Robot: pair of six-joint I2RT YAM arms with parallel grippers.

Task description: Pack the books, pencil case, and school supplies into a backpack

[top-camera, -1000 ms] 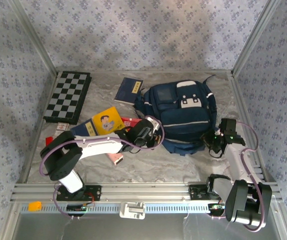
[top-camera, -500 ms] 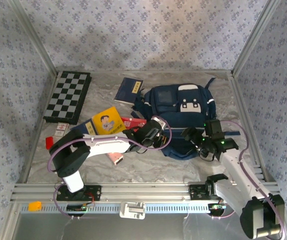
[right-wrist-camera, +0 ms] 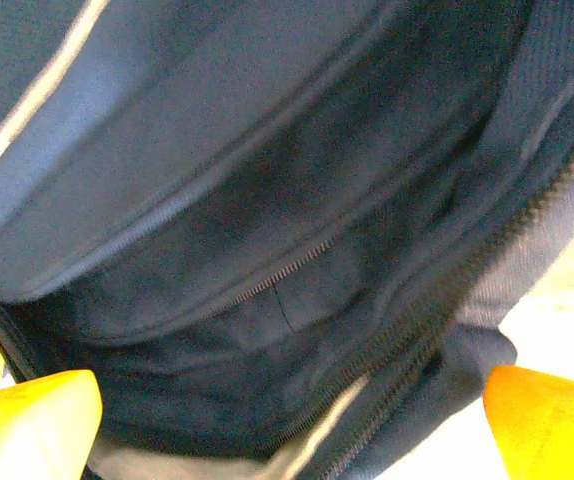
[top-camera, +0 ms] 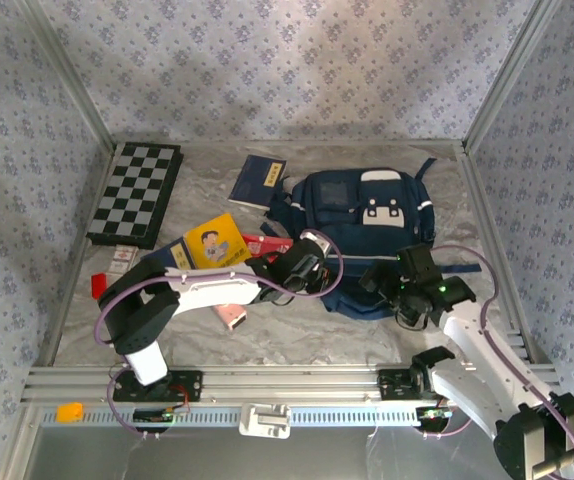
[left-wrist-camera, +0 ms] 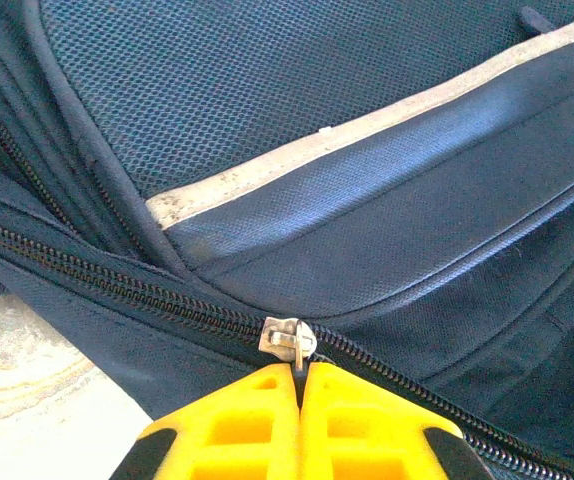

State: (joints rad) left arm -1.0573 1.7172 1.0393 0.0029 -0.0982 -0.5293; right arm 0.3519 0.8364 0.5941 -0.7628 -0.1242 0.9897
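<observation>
The left gripper carries the metal pull [left-wrist-camera: 289,338] away from my base along the joined zipper teeth [left-wrist-camera: 77,267] next, past the red pencil case.
The navy backpack [top-camera: 362,225] lies flat at the table's middle right. My left gripper [top-camera: 314,270] is at its near left corner, its yellow fingers [left-wrist-camera: 252,420] shut on the metal zipper pull [left-wrist-camera: 289,338]. My right gripper [top-camera: 385,282] hangs over the bag's near edge. It is open wide, and dark fabric and a zipper line of the backpack [right-wrist-camera: 267,250] lie between its fingers [right-wrist-camera: 37,415]. A yellow book [top-camera: 214,243] lies on a navy book [top-camera: 165,258]. Another navy book [top-camera: 257,181] lies behind. The red pencil case [top-camera: 259,244] sits by the left arm. The pink gadget [top-camera: 231,316] lies under that arm.
A checkered board [top-camera: 135,192] lies at the back left. A small red block [top-camera: 98,285] and a small white and red piece [top-camera: 122,258] sit near the left edge. Metal frame rails border the table, and papered walls close in the sides and the back.
My right arm moved slightly left along the backpack's near edge, and its gripper opened wide. My left gripper shifted slightly right, still shut; the backpack's shape shifted a little.
</observation>
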